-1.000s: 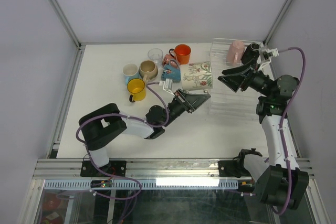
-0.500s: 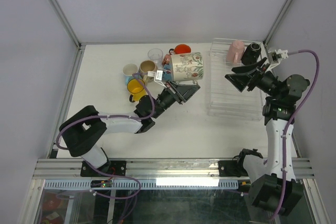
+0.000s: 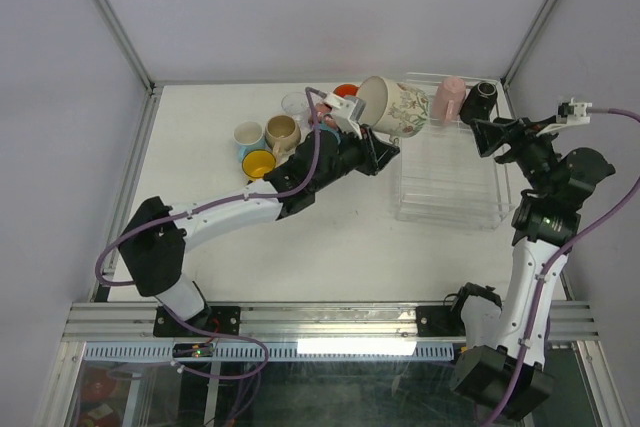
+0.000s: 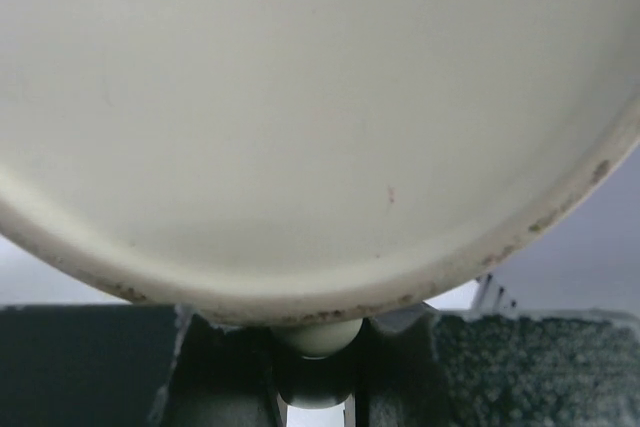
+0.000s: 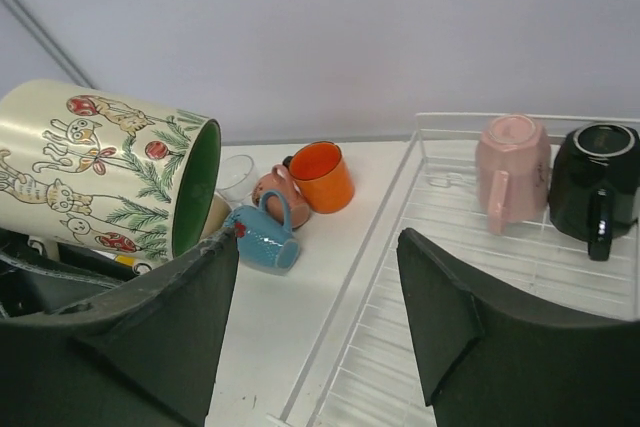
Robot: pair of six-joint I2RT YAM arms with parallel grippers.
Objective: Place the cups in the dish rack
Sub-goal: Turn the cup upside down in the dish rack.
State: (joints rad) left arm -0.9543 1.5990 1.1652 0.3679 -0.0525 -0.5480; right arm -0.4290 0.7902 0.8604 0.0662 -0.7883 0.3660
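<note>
The bare bottom of the rack by the pink mug is below my left gripper, to its right in the top view. I will move across, tip the cream mug so its opening faces down, lower it and let go.
My left gripper [image 3: 366, 133] is shut on the handle [image 4: 316, 335] of a cream mug with cats and pine sprigs [image 3: 395, 107], held tilted in the air over the left rim of the clear dish rack [image 3: 450, 187]. That mug's pale body [image 4: 300, 117] fills the left wrist view. A pink mug [image 3: 449, 97] and a black mug [image 3: 480, 99] stand at the rack's far end. My right gripper [image 3: 497, 135] hangs open above the rack's right side, nothing between its fingers [image 5: 190, 317]. It looks across the rack [image 5: 470, 237] at the patterned mug [image 5: 100, 167].
Loose cups cluster on the table left of the rack: yellow [image 3: 258, 163], beige [image 3: 282, 131], white-and-blue [image 3: 248, 135], a clear glass [image 3: 295, 102], orange [image 5: 320, 175], blue on its side [image 5: 262, 237] and a pinkish-brown one [image 5: 290, 197]. Enclosure walls stand close behind.
My left arm has carried the patterned mug level through the air, back and right to the rack's edge. My right gripper has drawn back to the right and risen.
</note>
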